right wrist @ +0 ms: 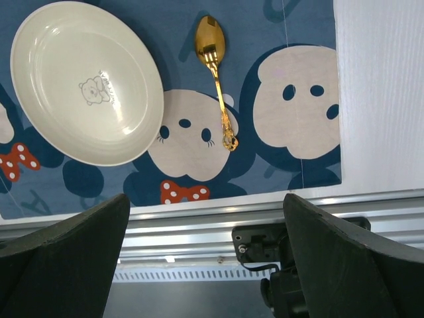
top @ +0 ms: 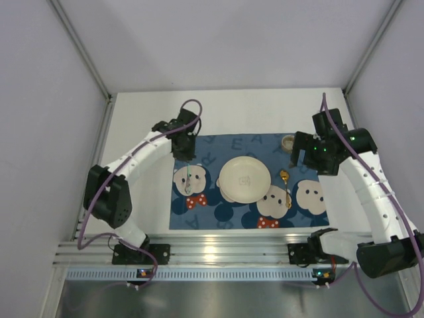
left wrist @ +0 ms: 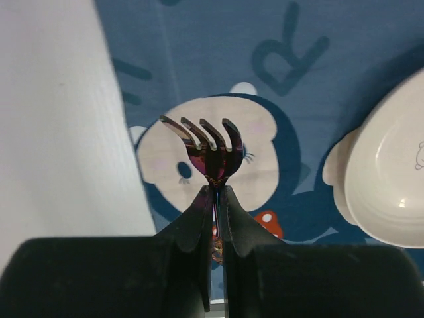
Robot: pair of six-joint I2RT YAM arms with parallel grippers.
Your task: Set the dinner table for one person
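Observation:
My left gripper lowers the fork to the blue placemat (top: 218, 147) next, shifting toward the cream plate (top: 245, 179).
My left gripper (left wrist: 216, 192) is shut on the neck of a dark, purple-tinted fork (left wrist: 207, 142), whose tines point away from the wrist. From above, the fork (top: 189, 179) is over the blue placemat (top: 218, 147), left of the cream plate (top: 245, 179). Whether it touches the cloth I cannot tell. A gold spoon (right wrist: 215, 73) lies on the mat just right of the plate (right wrist: 86, 79). My right gripper (right wrist: 205, 199) stands wide open with nothing in it, held over the mat's right end. The white dinner table (top: 232, 109) lies under everything.
A small round cup (top: 288, 142) stands at the mat's far right corner, close to the right gripper (top: 306, 158). An aluminium rail (top: 218, 252) runs along the near edge. Grey walls enclose the table on three sides.

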